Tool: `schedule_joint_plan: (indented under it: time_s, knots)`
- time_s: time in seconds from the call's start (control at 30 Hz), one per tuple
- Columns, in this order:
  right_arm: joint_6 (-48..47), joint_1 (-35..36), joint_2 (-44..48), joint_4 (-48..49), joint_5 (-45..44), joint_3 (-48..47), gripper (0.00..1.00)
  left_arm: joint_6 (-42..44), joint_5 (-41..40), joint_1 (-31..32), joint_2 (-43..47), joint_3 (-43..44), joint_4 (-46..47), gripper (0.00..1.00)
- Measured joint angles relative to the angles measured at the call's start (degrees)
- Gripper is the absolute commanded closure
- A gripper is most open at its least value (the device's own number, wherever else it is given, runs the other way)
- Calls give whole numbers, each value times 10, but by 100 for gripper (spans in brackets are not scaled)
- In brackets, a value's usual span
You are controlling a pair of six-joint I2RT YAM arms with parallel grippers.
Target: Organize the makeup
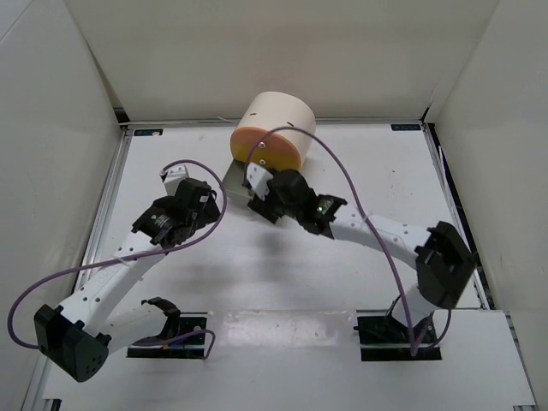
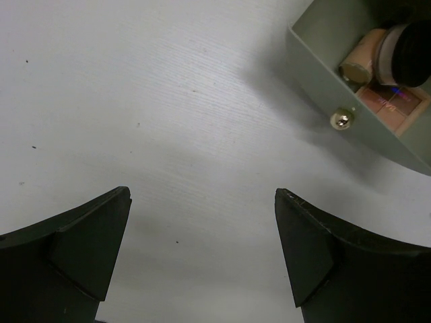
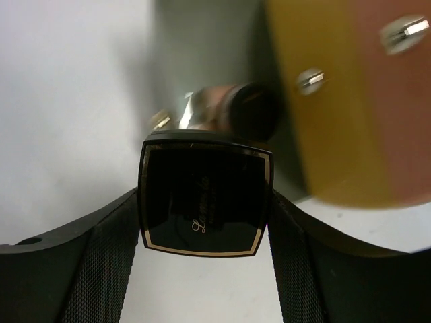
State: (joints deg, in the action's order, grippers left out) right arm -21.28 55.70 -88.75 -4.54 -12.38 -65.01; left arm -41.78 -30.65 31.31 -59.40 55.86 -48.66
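My right gripper moves outward over the inside of the open grey drawer next, then goes down and lets go of the compact.
My right gripper (image 3: 205, 194) is shut on a shiny black square compact (image 3: 202, 215) with a gold rim and holds it just in front of an open grey drawer (image 1: 235, 176) of the cream cylinder. In the top view the right gripper (image 1: 259, 195) is at that drawer. In the left wrist view the drawer (image 2: 323, 74) holds a peach make-up bottle with a black cap, lying on its side, and a palette of brown-pink pans. My left gripper (image 2: 202, 195) is open and empty over bare white table, left of the drawer; in the top view the left gripper (image 1: 195, 195) is apart from it.
The large cream cylinder (image 1: 276, 116) with orange drawer fronts (image 1: 267, 151) stands at the back middle. In the right wrist view an orange front (image 3: 350, 101) with metal knobs is close on the right. White walls enclose the table on three sides.
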Motion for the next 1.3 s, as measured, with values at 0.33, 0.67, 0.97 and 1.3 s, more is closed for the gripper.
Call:
schedule_joint_plan:
  time_s: [0.33,0.67,0.97,1.3]
  knots:
    - [2,-63,-198,29,-44,-166,50,26,63,-46,-41,-30,20,2]
    - [17,-72,-214,-17,-46,-181,2,63,112,-74,-88,-30,61,2]
    - [22,-75,-167,-57,-22,-184,1,87,155,-76,-118,-30,100,2]
    - [94,-223,-47,-9,216,-191,1,105,239,-76,-115,-144,256,13]
